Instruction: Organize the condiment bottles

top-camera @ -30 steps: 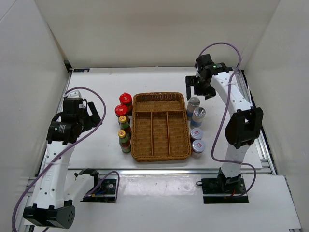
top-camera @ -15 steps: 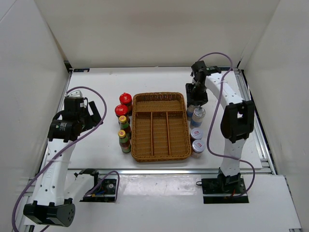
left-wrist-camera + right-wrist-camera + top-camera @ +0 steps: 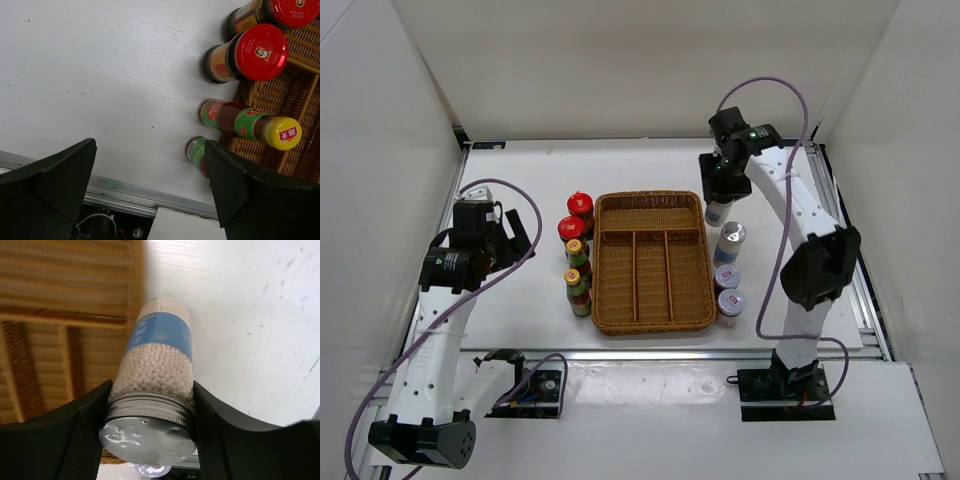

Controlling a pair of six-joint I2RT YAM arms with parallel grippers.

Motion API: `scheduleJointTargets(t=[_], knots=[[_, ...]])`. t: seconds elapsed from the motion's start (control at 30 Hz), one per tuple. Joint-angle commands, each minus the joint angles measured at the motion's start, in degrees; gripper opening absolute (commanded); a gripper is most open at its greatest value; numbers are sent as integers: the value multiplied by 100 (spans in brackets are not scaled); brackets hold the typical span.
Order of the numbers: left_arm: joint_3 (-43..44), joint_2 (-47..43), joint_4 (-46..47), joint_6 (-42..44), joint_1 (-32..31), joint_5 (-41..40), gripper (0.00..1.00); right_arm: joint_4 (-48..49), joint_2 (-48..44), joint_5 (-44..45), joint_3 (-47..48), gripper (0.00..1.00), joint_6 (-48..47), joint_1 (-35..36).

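Observation:
The empty narrow section of the tray by the standing jars is back from the jar and below it. My right gripper should bring the jar back over that section next, lower it and let go.
My right gripper point(image 3: 718, 196) is shut on a silver-topped jar point(image 3: 159, 365) of white beads with a blue label, its fingers clamped at the lid. It holds the jar off the table by the far right corner of the wicker tray point(image 3: 652, 197). One more silver-topped jar and two white-lidded jars point(image 3: 731, 238) stand in a row along the tray's right side. Left of the tray stand two red-lidded jars point(image 3: 580, 205) and two yellow-capped bottles point(image 3: 576, 250). My left gripper point(image 3: 513, 236) hangs open, left of those bottles and apart from them. In the left wrist view its right finger partly hides one yellow-capped bottle point(image 3: 197, 150).
The tray point(image 3: 60, 315) has one wide far compartment and three long narrow ones, with nothing in them. White walls close in the table on three sides. A metal rail point(image 3: 125, 197) runs along the near edge.
My right gripper came down on the farthest silver-topped jar, shut on it and lifted it slightly back and left. The left arm stayed put.

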Motion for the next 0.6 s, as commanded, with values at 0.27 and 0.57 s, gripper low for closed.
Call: scheduleJointTargets(t=[0.27,0.57], knots=[[-90,-192,67,-172,18,283,100,442,-1380,-128,-1462,11,424,1361],[-90,-246,67,-173,-96,283,100,1647,-1434,-128,-2873,38,398,1546]])
